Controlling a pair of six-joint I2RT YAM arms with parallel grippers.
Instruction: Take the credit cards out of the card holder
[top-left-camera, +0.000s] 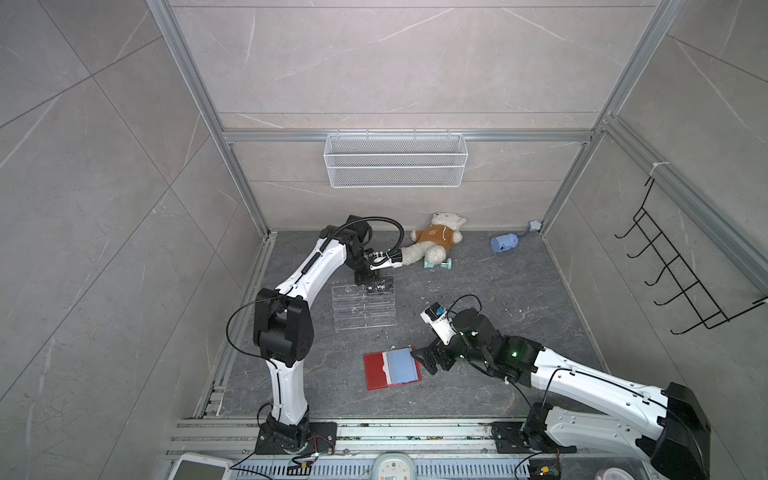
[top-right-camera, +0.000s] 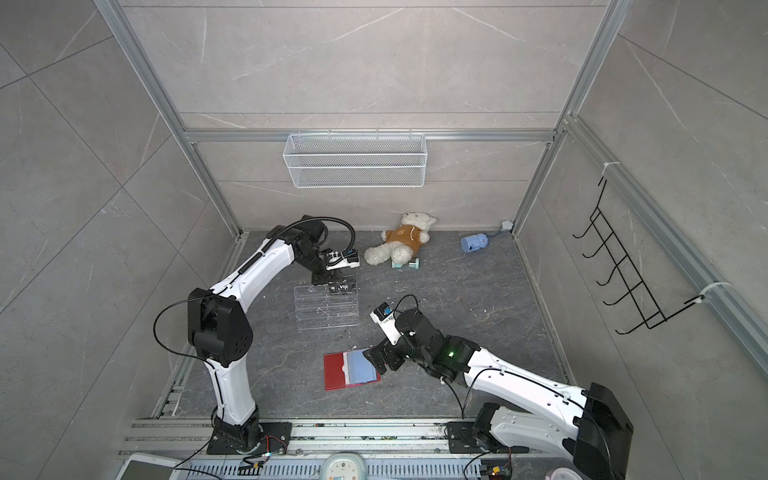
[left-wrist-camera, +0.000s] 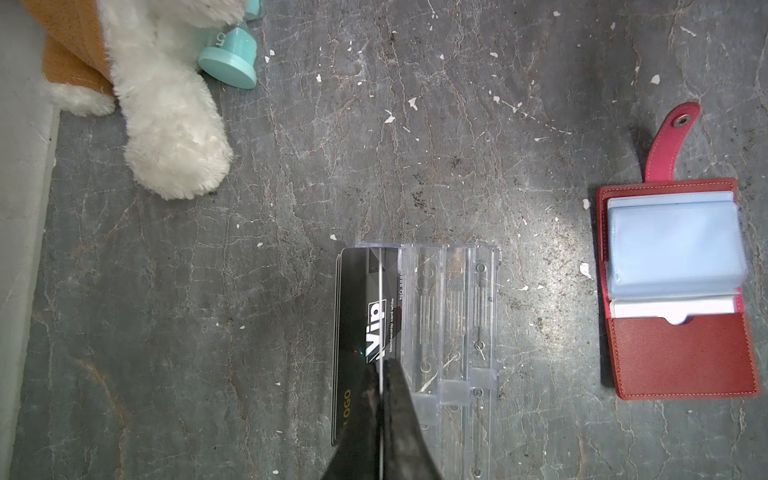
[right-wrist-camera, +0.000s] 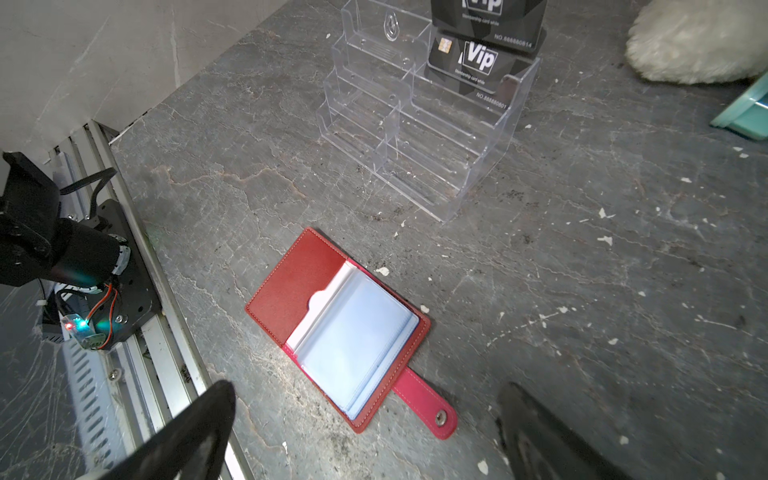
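Note:
The black credit card goes down into the rack's top level (top-left-camera: 381, 289) (left-wrist-camera: 390, 312) next and my left gripper releases it, since the card hangs edge-on just above that level.
The red card holder (top-left-camera: 376, 372) (top-right-camera: 334, 370) lies open on the dark floor, its pale blue sleeves up and its snap tab (right-wrist-camera: 424, 405) unfastened. My right gripper (top-left-camera: 424, 359) (right-wrist-camera: 368, 388) hovers open over the holder's tab end, with nothing between its fingers. My left gripper (top-left-camera: 360, 282) (left-wrist-camera: 380, 365) is shut on a black credit card (right-wrist-camera: 486, 16), which the left wrist view shows edge-on, just above the clear acrylic rack (top-left-camera: 363, 311) (right-wrist-camera: 407, 137). Another black "Vip" card (right-wrist-camera: 478, 62) (left-wrist-camera: 365, 324) stands in the rack's top tier.
A white teddy bear (top-left-camera: 432, 243) and a teal dumbbell (top-left-camera: 438, 263) lie behind the rack. A blue bottle (top-left-camera: 504, 243) lies at the back right. A wire basket (top-left-camera: 395, 160) hangs on the back wall and a black hook rail (top-left-camera: 673, 274) on the right wall.

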